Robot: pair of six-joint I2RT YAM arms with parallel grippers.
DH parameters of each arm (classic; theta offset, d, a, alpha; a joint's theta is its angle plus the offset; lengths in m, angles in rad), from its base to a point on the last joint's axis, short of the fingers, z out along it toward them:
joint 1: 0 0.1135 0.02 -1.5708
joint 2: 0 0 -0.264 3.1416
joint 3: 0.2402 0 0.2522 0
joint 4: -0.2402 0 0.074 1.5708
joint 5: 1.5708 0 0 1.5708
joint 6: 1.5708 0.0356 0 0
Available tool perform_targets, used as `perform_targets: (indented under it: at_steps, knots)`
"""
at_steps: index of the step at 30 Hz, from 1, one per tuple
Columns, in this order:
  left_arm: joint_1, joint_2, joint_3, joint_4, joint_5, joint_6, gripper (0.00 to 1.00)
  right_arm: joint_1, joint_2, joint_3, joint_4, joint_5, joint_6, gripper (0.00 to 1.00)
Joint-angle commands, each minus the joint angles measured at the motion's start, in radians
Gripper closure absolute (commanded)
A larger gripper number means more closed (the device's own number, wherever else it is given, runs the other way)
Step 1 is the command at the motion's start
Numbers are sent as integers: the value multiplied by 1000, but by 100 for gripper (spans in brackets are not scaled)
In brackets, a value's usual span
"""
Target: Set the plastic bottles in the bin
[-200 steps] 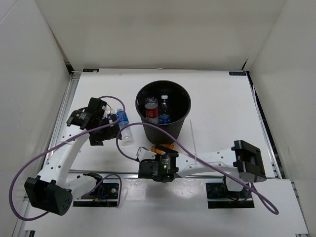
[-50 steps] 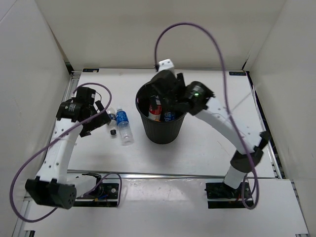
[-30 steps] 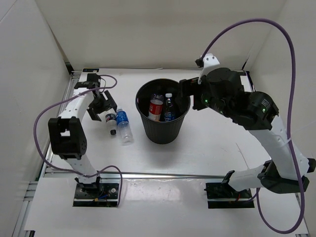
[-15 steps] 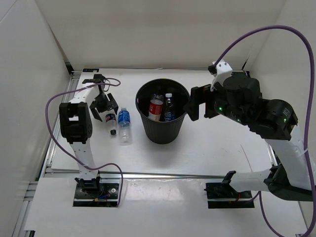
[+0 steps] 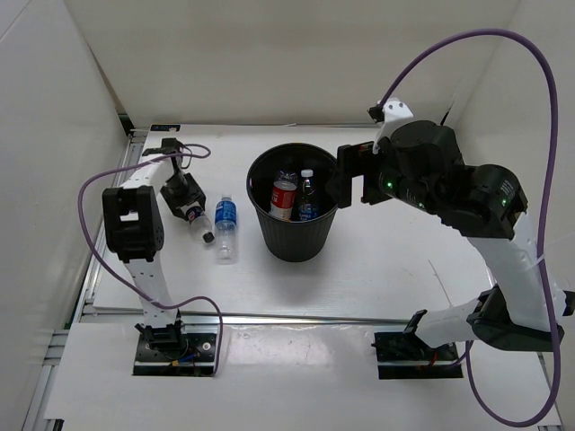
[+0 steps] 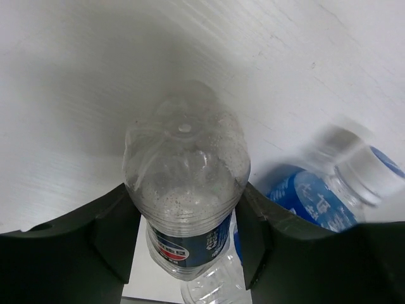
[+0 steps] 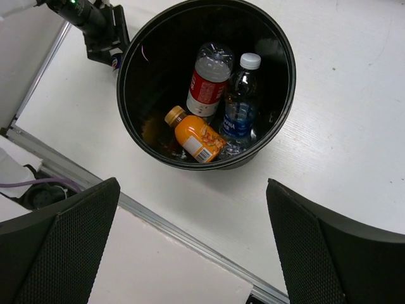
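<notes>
The clear plastic bottle (image 6: pixel 185 164) needs to be lifted next by my left gripper, then carried across over the black bin's opening and let go there.
My left gripper (image 5: pixel 186 205) is shut on a clear plastic bottle (image 6: pixel 185 164) with a dark blue label, its base towards the left wrist camera and both fingers (image 6: pixel 117 234) pressed on its sides. A second blue-labelled bottle (image 5: pixel 225 229) lies on the table just right of it (image 6: pixel 316 196). The black bin (image 5: pixel 296 241) stands mid-table and holds a red-labelled bottle (image 7: pixel 209 79), a blue-labelled bottle (image 7: pixel 240 107) and an orange bottle (image 7: pixel 193 136). My right gripper (image 7: pixel 193 253) hangs open and empty high above the bin's (image 7: pixel 209 166) right side (image 5: pixel 352 178).
White walls close in the table on the left, back and right. A metal rail (image 5: pixel 117 193) runs along the left edge close to my left arm. A purple cable (image 5: pixel 99 184) loops off the left arm, and another arcs high over the right arm.
My left gripper has shut on the dark-labelled bottle and tilted it, cap end towards the front. The right arm has risen high above the bin's right side, still open.
</notes>
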Motion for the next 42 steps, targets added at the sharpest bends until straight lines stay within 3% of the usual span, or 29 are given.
perform_targets:
  at_steps: [1,6,13,19,24,25,27,33,37,39,42]
  knots:
    - [8,-145,11,14,-13,-93,56,-2,5,36,-20,7,31,0]
    - [8,-326,117,-18,-66,-165,56,-2,5,36,-21,-2,57,0]
    - [-123,-346,583,-72,43,-176,59,-11,-45,-57,-18,142,98,0]
    - [-276,-411,580,119,206,-167,49,-86,-93,-105,-8,284,149,0]
    - [-397,-339,590,115,281,-136,46,-173,-102,-114,1,285,151,0]
    - [-420,-327,590,101,258,-122,43,-195,-102,-114,10,274,138,0]
    - [-488,-299,600,63,215,-102,26,-216,-102,-114,10,249,128,0]
    - [-537,-274,654,-9,157,-79,0,-285,-111,-114,10,188,117,0]
    - [-537,-340,648,-73,-41,-56,0,-309,-111,-133,10,142,117,0]
    - [-508,-418,601,-127,-240,-108,0,-319,-120,-133,10,133,117,0]
    - [-401,-553,374,-138,-368,-232,0,-328,-120,-153,10,111,128,0]
